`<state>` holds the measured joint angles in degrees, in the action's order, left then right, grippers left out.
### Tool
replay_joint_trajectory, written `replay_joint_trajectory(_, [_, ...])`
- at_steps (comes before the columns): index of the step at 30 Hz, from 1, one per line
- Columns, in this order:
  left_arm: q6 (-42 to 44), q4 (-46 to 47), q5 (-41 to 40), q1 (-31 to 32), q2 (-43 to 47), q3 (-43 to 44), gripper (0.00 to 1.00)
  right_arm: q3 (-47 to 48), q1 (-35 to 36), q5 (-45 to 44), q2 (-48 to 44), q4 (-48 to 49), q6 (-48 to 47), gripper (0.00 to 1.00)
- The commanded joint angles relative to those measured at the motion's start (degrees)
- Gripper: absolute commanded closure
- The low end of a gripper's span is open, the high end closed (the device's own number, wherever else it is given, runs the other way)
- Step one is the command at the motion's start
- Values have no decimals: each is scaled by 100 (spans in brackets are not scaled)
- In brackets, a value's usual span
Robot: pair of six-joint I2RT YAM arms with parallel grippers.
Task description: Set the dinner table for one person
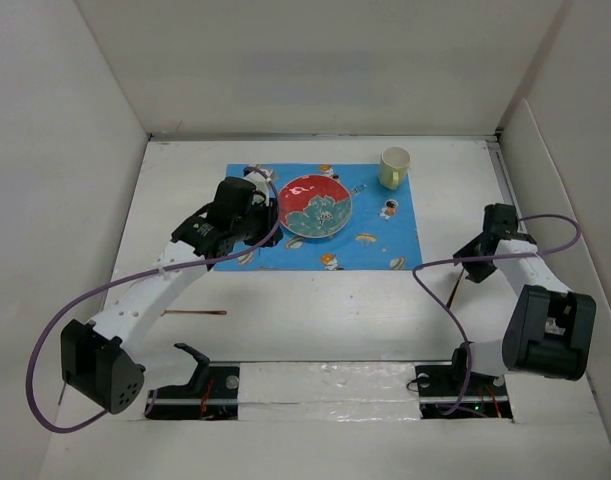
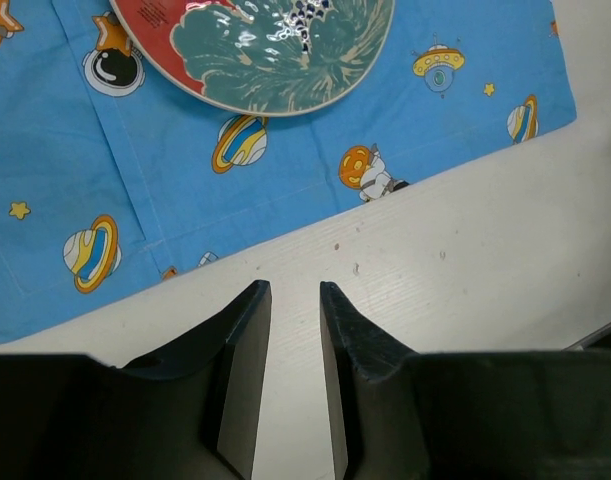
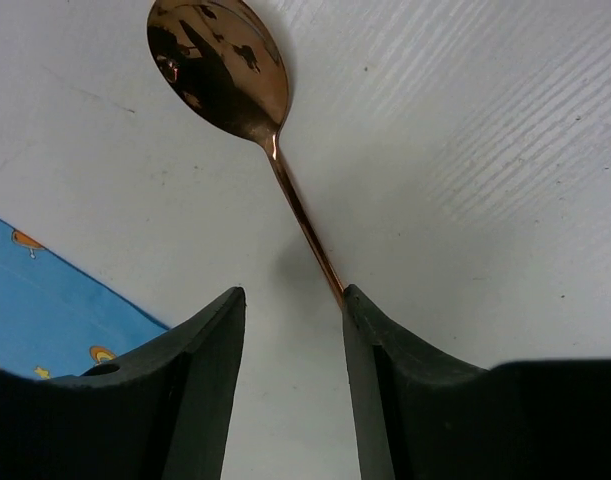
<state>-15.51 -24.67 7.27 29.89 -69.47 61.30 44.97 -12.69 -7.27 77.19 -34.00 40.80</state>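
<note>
My right gripper lowers its fingers outward toward the bowl next, to the spoon's neck [image 3: 298, 204] below, because the handle runs under one finger here.
The white dinner table [image 1: 315, 320] carries a blue cartoon-print mat [image 1: 385, 245] with a red and teal plate [image 1: 315, 207] on it and a pale yellow cup [image 1: 395, 167] at the mat's far right corner. My left gripper [image 1: 235, 240] hovers at the mat's near left edge, left of the plate; in the left wrist view it [image 2: 295, 290] is open and empty over bare table, with the plate [image 2: 275, 50] ahead. My right gripper [image 3: 293, 295] is open over a copper spoon [image 3: 220, 65] lying on the table. The spoon's handle runs under the right fingertip [image 3: 357, 300].
A second thin copper utensil [image 1: 195, 312] lies on the table near the left arm. The spoon [image 1: 453, 290] lies right of the mat, near the right arm's purple cable [image 1: 435, 290]. Low white walls close in the table on three sides.
</note>
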Motion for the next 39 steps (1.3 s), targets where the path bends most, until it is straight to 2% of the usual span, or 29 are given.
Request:
replay_joint_trajectory(1, [13,190,82,8,285,-39,76,-14,-6,-143,76,385,-133,51])
replay_joint_trajectory(8, [21,217,-23,8,434,-39,75,310,-58,-187,1033,394,-379,58])
replay_joint_trajectory(12, [4,216,-164,8,513,-48,75,539,-58,-319,1280,280,-484,64])
replay_joint_trajectory(15, [-22,225,-217,8,549,-65,75,767,-58,-345,1578,105,-668,73])
replay_joint_trajectory(16, [-31,225,-234,8,566,-65,75,907,-58,-354,1658,26,-713,81])
replay_joint_trajectory(18, [-40,225,-339,8,610,-65,75,961,3,-302,1782,-168,-818,90])
replay_joint_trajectory(19, [-40,225,-375,8,628,-65,75,935,3,-284,1782,-186,-854,98])
replay_joint_trajectory(23, [-58,234,-489,8,663,-92,75,890,64,-319,1467,-116,-819,100])
replay_joint_trajectory(26, [-101,252,-463,8,646,-83,75,1214,406,-696,1020,-334,-854,100])
replay_joint_trajectory(31, [-128,261,-507,8,540,48,75,2497,1417,-934,631,-915,-1109,100])
replay_joint_trajectory(35, [-93,190,-674,8,435,251,75,2982,2383,-741,455,-1127,-1214,100])
replay_joint_trajectory(36, [-119,164,-979,-53,426,347,72,3165,2968,-497,464,-970,-1232,100])
replay_joint_trajectory(39, [-198,199,-947,-106,478,391,69,3385,3280,-320,743,-960,-1284,100])
